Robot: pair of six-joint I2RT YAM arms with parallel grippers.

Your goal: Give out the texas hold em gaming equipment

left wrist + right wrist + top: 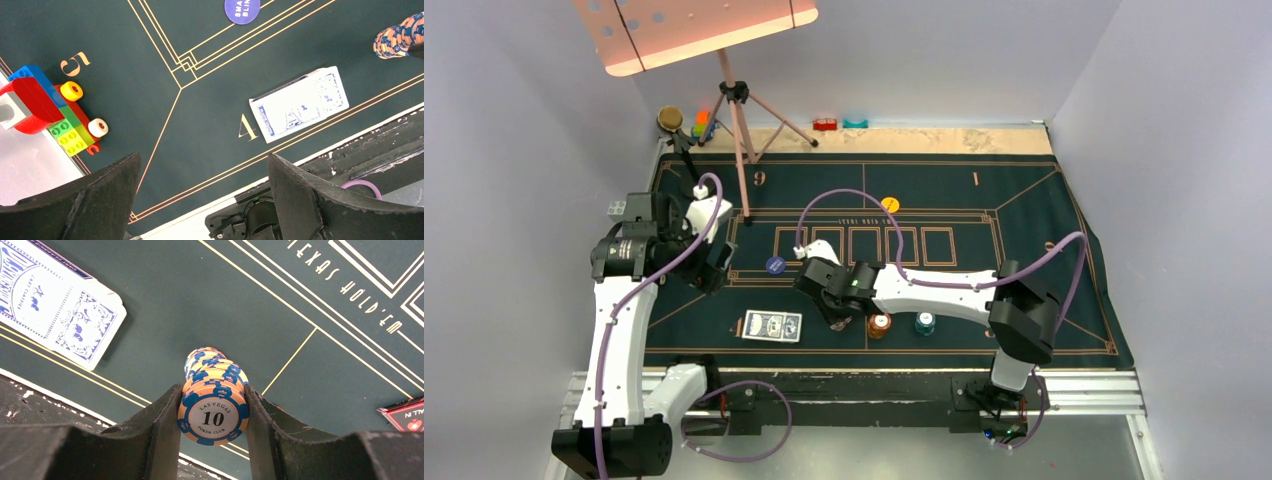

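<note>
The right gripper lifts the pinched chips outward toward the blue disc (774, 265) next, then lowers them beside that disc, where the mat is empty.
My right gripper (839, 318) (213, 390) is shut on a stack of orange-and-blue poker chips (214, 390) (400, 37), one finger against each side; the top chip reads 10. A blue-and-white deck of cards (772, 325) (300, 105) (55, 305) lies just left of it near the mat's front edge. Another orange chip stack (879, 325) and a teal stack (924, 323) stand to its right. A blue disc (774, 265) (242, 10) and a yellow disc (890, 204) lie farther back. My left gripper (714, 265) (202, 157) hangs open and holds nothing above the mat's front left.
A red-edged marker (402, 415) lies on the dark green mat (1024, 200) beside the held chips. Colourful toy blocks (55, 110) sit at the mat's left edge. A tripod stand (739, 140) with a pink board rises at the back left. The mat's near edge (350, 135) is close.
</note>
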